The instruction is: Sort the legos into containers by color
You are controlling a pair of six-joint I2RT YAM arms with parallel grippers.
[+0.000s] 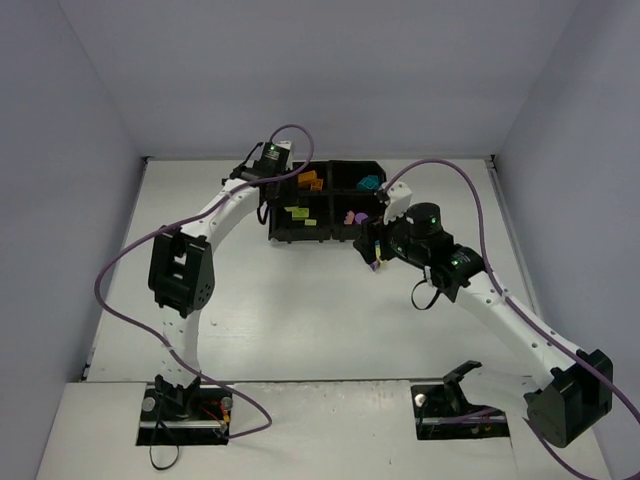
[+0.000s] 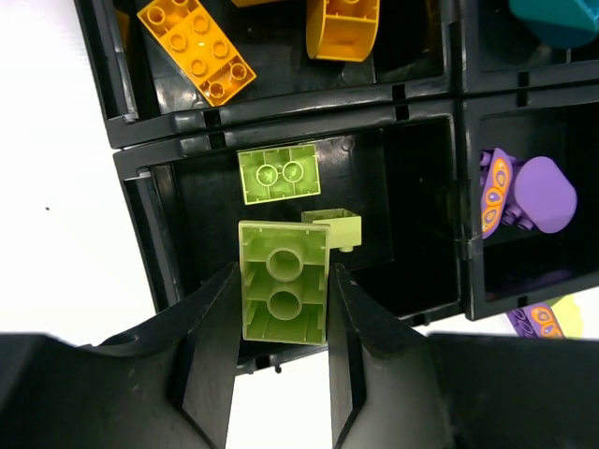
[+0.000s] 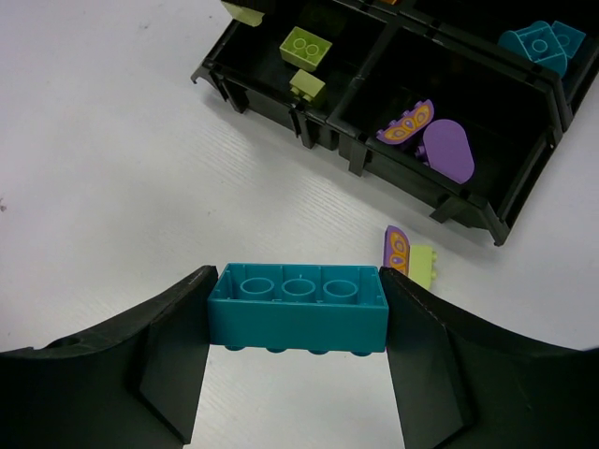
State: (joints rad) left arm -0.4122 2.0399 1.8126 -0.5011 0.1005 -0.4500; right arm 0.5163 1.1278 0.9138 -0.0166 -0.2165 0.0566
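The robot's right gripper should next move outward over the teal section, then go down there and release the long teal brick, because matching bricks already lie in the tray's teal section (image 1: pixel 349 178) (image 3: pixel 487 19).
The black four-compartment tray (image 1: pixel 300 240) holds orange bricks (image 1: pixel 310 182) far left, teal bricks (image 1: pixel 368 184) far right, yellow-green bricks (image 1: pixel 296 212) near left and purple pieces (image 1: pixel 355 217) near right. My left gripper (image 2: pixel 283 285) is shut on a yellow-green brick (image 2: pixel 284 267), studs down, over the near edge of the yellow-green compartment, where two more yellow-green bricks (image 2: pixel 279 175) lie. My right gripper (image 3: pixel 298 318) is shut on a long teal brick (image 3: pixel 298 323), held above the table in front of the tray (image 3: pixel 356 159).
A purple rounded piece with an orange pattern (image 3: pixel 398 251) and a small yellow-green brick (image 3: pixel 427 267) lie on the table just outside the tray's near right corner. Grey walls enclose the white table on three sides.
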